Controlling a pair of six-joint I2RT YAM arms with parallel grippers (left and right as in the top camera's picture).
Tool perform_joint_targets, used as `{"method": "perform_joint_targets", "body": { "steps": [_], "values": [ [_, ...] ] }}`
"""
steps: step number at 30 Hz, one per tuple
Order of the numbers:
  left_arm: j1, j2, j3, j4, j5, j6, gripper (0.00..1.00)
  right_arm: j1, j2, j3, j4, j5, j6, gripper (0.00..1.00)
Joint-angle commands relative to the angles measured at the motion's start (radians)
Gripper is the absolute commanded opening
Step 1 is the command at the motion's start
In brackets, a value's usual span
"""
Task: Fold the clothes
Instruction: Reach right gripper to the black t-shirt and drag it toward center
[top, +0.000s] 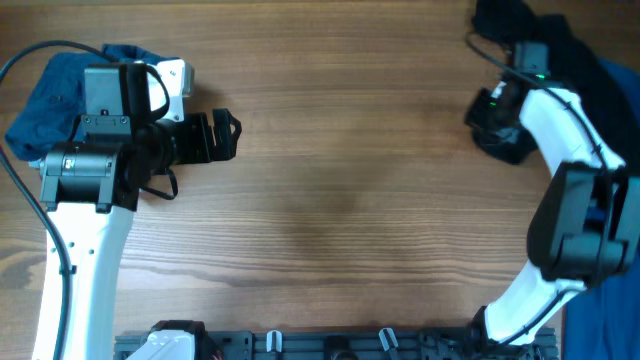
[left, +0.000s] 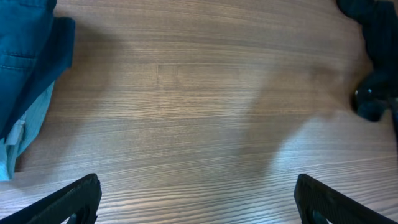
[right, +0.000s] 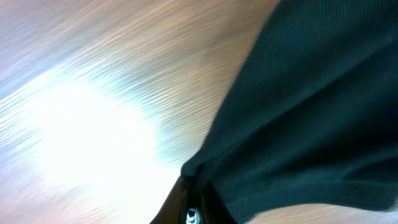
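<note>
I should pull the black garment's edge left in the overhead view, nearer the bar, and open my right gripper next, as bare wood spans the table's middle.
The clothes lie in heaps at the table's edges. A black garment (top: 565, 45) is at the far right corner, and its dark fabric (right: 311, 93) covers the right part of the right wrist view. My right gripper (top: 497, 128) is shut on the edge of this black garment, and the pinched fold shows between my fingertips (right: 194, 200). A teal-blue garment (top: 50, 95) is bunched at the far left, partly under my left arm; it also shows in the left wrist view (left: 25, 68). My left gripper (top: 226, 135) hangs open over bare wood (left: 198, 190), with nothing between its fingers.
A bright blue garment (top: 605, 315) shows at the right edge behind my right arm. Bare wooden tabletop (top: 350, 190) spans the middle. A dark rail with clips (top: 330, 345) runs along the near edge. Cables loop round both arms.
</note>
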Motion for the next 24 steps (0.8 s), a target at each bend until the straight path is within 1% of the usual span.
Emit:
{"method": "perform_joint_targets", "body": {
  "steps": [1, 3, 6, 9, 12, 14, 15, 18, 19, 21, 23, 24],
  "values": [
    [-0.004, -0.009, 0.019, 0.003, 0.015, 0.001, 1.00, 0.201, -0.101, 0.010, -0.053, -0.105, -0.040, 0.04],
    [-0.003, -0.009, 0.019, 0.003, -0.005, 0.001, 1.00, 0.318, -0.105, 0.010, -0.076, -0.106, -0.045, 0.04],
    [-0.003, -0.010, 0.020, 0.003, -0.080, 0.001, 1.00, 0.487, -0.101, 0.007, -0.107, -0.124, -0.047, 0.04],
    [-0.003, -0.010, 0.020, 0.003, -0.185, 0.000, 1.00, 0.737, -0.101, 0.007, -0.110, -0.124, -0.047, 0.04],
    [-0.003, -0.010, 0.020, 0.003, -0.269, 0.000, 1.00, 0.889, -0.101, 0.007, -0.106, -0.116, -0.047, 0.04],
    [-0.003, -0.010, 0.020, 0.006, -0.314, 0.000, 1.00, 0.960, -0.101, 0.007, -0.105, -0.089, -0.046, 0.04],
    [-0.003, -0.010, 0.020, 0.010, -0.314, 0.000, 1.00, 0.995, -0.101, 0.007, -0.105, -0.064, -0.048, 0.04],
    [-0.003, -0.009, 0.020, 0.015, -0.314, -0.004, 1.00, 1.026, -0.102, 0.007, -0.108, -0.036, -0.076, 0.05],
    [-0.003, -0.009, 0.020, 0.018, -0.314, -0.010, 1.00, 1.025, -0.103, 0.007, -0.112, -0.025, -0.072, 0.08],
    [-0.003, -0.009, 0.020, 0.018, -0.311, -0.032, 1.00, 1.010, -0.115, 0.007, -0.121, 0.014, -0.068, 0.22],
    [-0.003, -0.009, 0.020, 0.018, -0.253, -0.033, 1.00, 0.971, -0.148, 0.007, -0.133, 0.065, -0.032, 0.36],
    [-0.004, -0.009, 0.020, 0.018, -0.210, -0.033, 1.00, 0.941, -0.172, 0.007, -0.133, 0.078, -0.019, 0.59]
  ]
}}
